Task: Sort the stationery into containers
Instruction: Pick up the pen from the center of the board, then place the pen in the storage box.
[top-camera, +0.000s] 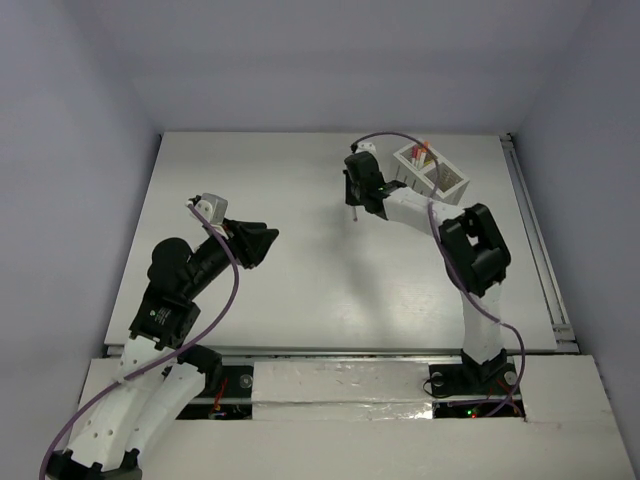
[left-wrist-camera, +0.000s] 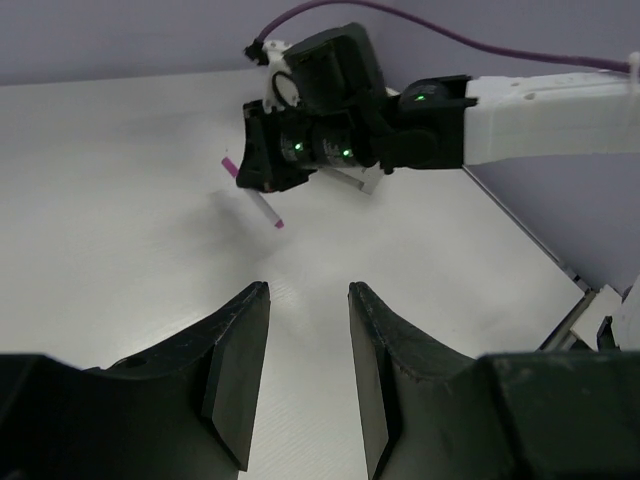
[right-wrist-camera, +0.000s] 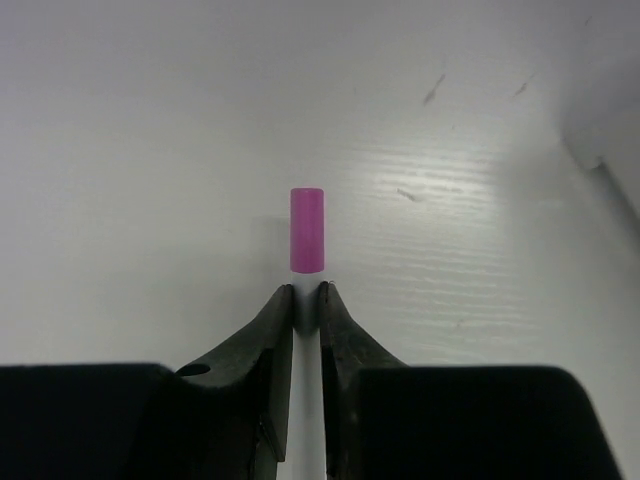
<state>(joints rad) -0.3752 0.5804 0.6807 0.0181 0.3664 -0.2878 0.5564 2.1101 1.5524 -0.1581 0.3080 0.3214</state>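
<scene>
I will take this pen outward and right in the top view with my right gripper, over the white box's section holding capped pens, then release it.
My right gripper (top-camera: 357, 200) is shut on a thin white pen with a pink cap (right-wrist-camera: 307, 230). It holds the pen above the bare tabletop, left of the white two-compartment box (top-camera: 446, 180). The cap pokes out past the fingertips in the right wrist view, where the gripper (right-wrist-camera: 307, 290) pinches the white shaft. The held pen (left-wrist-camera: 256, 200) also shows in the left wrist view. Several capped pens (top-camera: 421, 155) stand in the box's left compartment; the right compartment looks empty. My left gripper (top-camera: 270, 240) is open and empty over the table's left middle, and its jaws (left-wrist-camera: 305, 295) stand apart.
A metal rail (top-camera: 537, 250) runs along the table's right edge. The white box stands at the far right of the table, close behind the right arm's elbow (top-camera: 475, 248). Grey walls close in the table on three sides.
</scene>
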